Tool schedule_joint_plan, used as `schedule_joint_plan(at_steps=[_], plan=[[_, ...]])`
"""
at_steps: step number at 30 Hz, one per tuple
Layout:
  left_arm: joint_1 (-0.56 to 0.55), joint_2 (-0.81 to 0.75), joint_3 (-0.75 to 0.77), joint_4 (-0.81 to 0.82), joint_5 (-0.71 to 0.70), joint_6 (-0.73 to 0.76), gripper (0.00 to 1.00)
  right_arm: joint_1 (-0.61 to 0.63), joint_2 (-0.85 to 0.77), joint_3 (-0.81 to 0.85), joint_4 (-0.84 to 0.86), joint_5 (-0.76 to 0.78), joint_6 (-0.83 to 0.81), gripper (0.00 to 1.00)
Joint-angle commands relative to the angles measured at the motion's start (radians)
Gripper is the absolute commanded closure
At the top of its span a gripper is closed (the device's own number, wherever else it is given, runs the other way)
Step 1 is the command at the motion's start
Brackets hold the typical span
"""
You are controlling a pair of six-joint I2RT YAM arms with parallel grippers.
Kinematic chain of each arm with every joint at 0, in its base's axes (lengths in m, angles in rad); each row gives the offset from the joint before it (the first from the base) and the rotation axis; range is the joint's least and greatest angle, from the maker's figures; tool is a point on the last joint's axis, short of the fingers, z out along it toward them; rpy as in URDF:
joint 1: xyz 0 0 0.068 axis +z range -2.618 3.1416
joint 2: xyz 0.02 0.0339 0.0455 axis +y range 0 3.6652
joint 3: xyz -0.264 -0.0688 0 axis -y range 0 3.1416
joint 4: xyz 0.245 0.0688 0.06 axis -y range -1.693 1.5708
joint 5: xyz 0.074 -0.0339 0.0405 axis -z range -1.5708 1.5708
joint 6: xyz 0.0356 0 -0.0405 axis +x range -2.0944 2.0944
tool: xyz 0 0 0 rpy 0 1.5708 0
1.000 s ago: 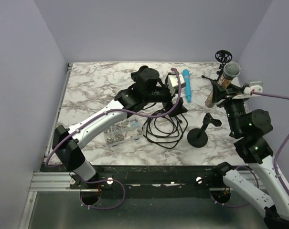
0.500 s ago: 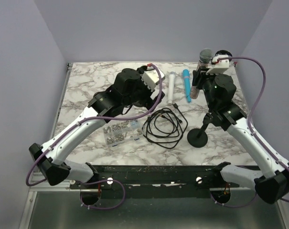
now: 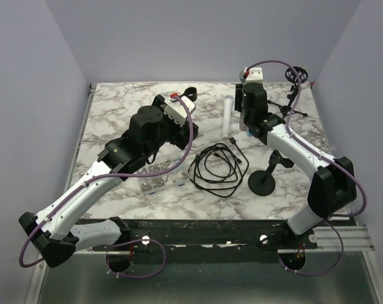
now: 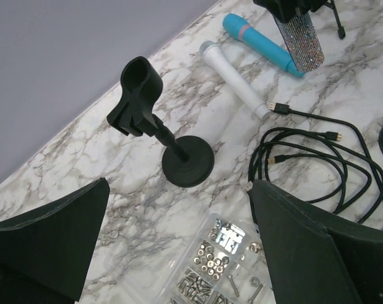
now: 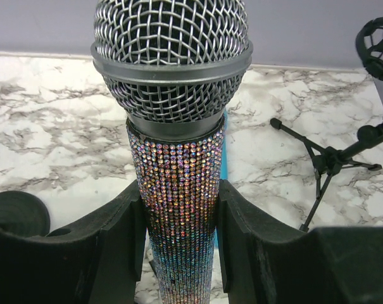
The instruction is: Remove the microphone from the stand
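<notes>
My right gripper needs to tilt downward next, lower the handle flat onto the tabletop (image 3: 236,119) beside the white microphone and release it. The stand's clip is already empty.
My right gripper (image 3: 247,117) is shut on the rhinestone microphone (image 5: 178,190), jaws pressed on both sides of its sparkly handle, grille up. It holds the microphone at the back of the table, just right of the white microphone (image 3: 227,117); the handle also shows in the left wrist view (image 4: 300,39). The black round-base stand (image 3: 264,178) near the front right has an empty clip. My left gripper (image 4: 178,253) is open and empty, held high over the parts box (image 4: 226,259). A second black stand (image 4: 178,158) with an empty clip is ahead of it.
A blue microphone (image 4: 261,41) lies behind the rhinestone one. A coiled black cable (image 3: 218,168) lies mid-table. A clear box of screws (image 3: 154,178) sits left of it. A small tripod stand (image 5: 330,158) and a shock mount (image 3: 295,73) are at the back right.
My right arm swung from the back right corner leftward with the microphone, down beside the white microphone. My left arm drew back and to the left, uncovering the white microphone.
</notes>
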Motion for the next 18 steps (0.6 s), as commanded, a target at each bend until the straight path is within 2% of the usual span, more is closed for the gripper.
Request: schedule_joint_plan(at_steps=[1,9,18], plan=[[0.003,-0.032,-0.032,0.077,-0.122,0.022,0.01,-0.020,0.106,0.083,0.048,0.043,-0.019,0.99],[0.005,-0.033,-0.056,0.107,-0.159,0.018,0.02,-0.064,0.314,0.240,-0.090,-0.001,0.019,0.99],[0.006,-0.026,-0.069,0.121,-0.156,0.019,0.01,-0.114,0.449,0.344,-0.211,-0.094,0.061,0.99]])
